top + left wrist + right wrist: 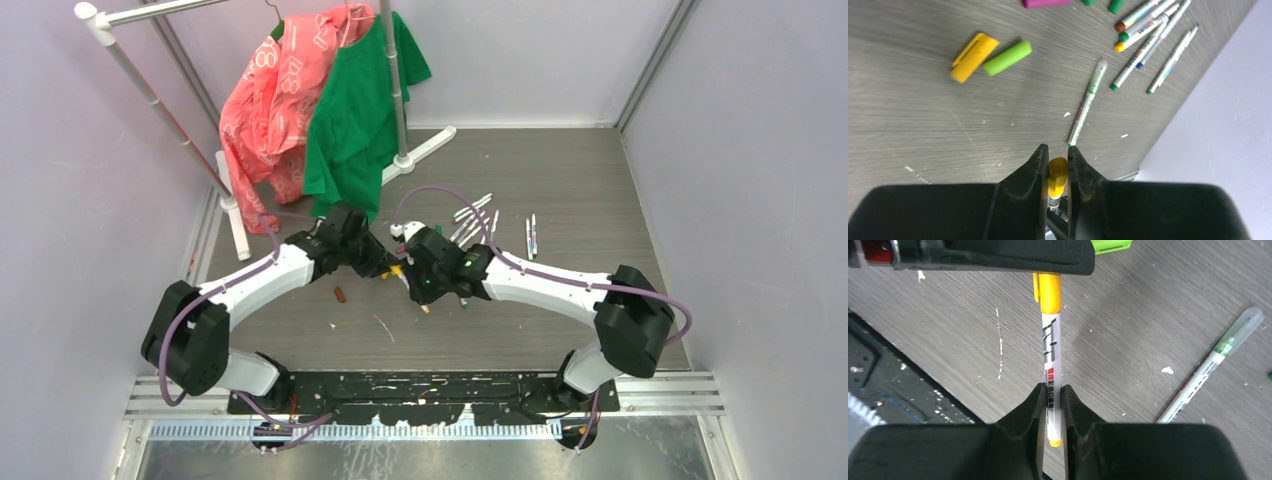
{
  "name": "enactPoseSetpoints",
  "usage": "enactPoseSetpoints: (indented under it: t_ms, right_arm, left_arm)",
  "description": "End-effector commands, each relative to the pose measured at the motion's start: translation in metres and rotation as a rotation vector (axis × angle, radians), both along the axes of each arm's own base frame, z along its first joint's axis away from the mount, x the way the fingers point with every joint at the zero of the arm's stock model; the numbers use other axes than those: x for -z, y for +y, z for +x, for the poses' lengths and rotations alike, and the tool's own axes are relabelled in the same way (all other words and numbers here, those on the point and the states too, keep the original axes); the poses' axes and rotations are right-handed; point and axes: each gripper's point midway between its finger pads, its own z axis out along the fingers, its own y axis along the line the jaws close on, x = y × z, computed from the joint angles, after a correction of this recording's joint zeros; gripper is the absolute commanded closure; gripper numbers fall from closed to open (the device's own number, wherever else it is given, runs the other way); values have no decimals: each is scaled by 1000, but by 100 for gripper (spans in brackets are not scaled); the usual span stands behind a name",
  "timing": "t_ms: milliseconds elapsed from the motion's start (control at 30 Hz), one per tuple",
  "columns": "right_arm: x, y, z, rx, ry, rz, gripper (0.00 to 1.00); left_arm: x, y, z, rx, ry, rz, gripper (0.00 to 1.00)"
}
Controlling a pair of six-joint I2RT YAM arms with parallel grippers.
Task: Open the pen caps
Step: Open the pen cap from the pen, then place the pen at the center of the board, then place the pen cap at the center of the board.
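Note:
My left gripper should next pull the yellow cap off the white body of the pen, then lower it beside the loose yellow cap, because loose caps are already there.
A yellow pen (1052,355) with a white barrel is held level between both grippers above the table. My left gripper (1057,155) is shut on its yellow cap (1058,172), which sits on the barrel (1050,292). My right gripper (1050,387) is shut on the barrel near its yellow tail end. In the top view the two grippers meet at mid-table, left (383,266) and right (410,277). Loose yellow (973,57), green (1008,57) and magenta (1045,3) caps lie on the table. Several pens (1148,25) lie in a cluster beyond.
A green pen with a clear cap (1213,362) lies alone to the right of the held pen. A small brown cap (341,294) lies near the left arm. A white clothes rack (400,100) with a pink shirt (285,90) and a green shirt (355,110) stands at the back left.

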Motion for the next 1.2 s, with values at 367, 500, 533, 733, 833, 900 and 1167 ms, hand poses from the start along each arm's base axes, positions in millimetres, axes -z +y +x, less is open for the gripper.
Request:
enactPoseSetpoints:
  t_ms: [367, 500, 533, 733, 833, 900, 1167]
  right_arm:
    - [-61, -4, -35, 53, 582, 587, 99]
    - [-60, -10, -28, 90, 571, 599, 99]
    - [-59, -14, -23, 111, 540, 577, 99]
    - [-32, -82, 33, 418, 207, 194, 99]
    - [-26, -122, 61, 587, 67, 40, 99]
    - [-21, -139, 74, 660, 26, -33, 99]
    - [15, -192, 113, 854, -13, -264, 99]
  left_arm:
    - [-90, -26, 57, 159, -509, -358, 100]
    - [-80, -13, 60, 128, -475, -355, 100]
    - [-73, -13, 58, 139, -443, -333, 100]
    - [-17, -10, 35, 276, -162, -21, 100]
    - [5, 0, 23, 304, -78, 127, 100]
    - [19, 8, 15, 320, -21, 199, 98]
    - [45, 17, 4, 374, 65, 330, 86]
